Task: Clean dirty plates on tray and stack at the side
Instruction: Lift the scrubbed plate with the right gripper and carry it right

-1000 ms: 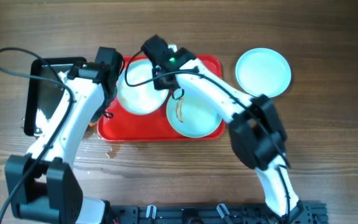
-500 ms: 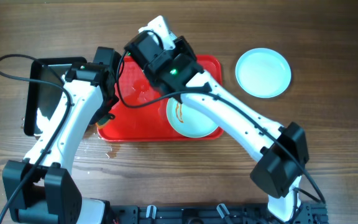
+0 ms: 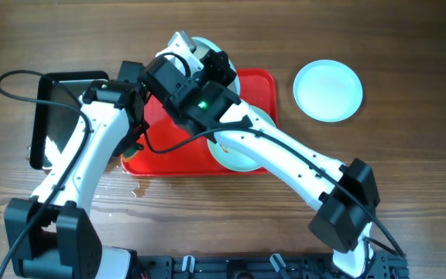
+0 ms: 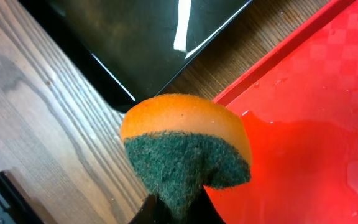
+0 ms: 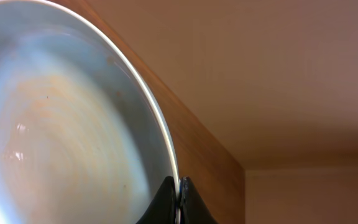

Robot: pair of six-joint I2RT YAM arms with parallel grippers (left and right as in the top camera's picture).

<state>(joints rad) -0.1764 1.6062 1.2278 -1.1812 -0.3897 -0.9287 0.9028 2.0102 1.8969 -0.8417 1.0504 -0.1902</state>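
My right gripper carries its plate off the tray next, over the third plate (image 3: pixel 327 91), below and right in the overhead view. It then lowers and releases the plate.
My right gripper (image 3: pixel 190 53) is shut on the rim of a pale plate (image 3: pixel 204 48) and holds it tilted on edge above the back of the red tray (image 3: pixel 169 159). In the right wrist view the plate (image 5: pixel 67 124) fills the left side with faint brown traces, and the gripper (image 5: pixel 179 200) pinches its rim. A second plate (image 3: pixel 235 157) with a brown smear lies on the tray, mostly under the right arm. A third plate (image 3: pixel 327 91) lies on the table to the right. My left gripper (image 4: pixel 176 213) is shut on an orange-and-green sponge (image 4: pixel 185 146) at the tray's left edge (image 4: pixel 316 124).
A black glossy pan (image 3: pixel 60 116) sits left of the tray, close to the left arm; it also shows in the left wrist view (image 4: pixel 142 37). Water lies on the tray surface (image 4: pixel 291 162). Cables loop over the left side of the table.
My right gripper has lifted the left plate off the tray and tipped it up on edge toward the back. The left arm with the sponge has hardly moved.
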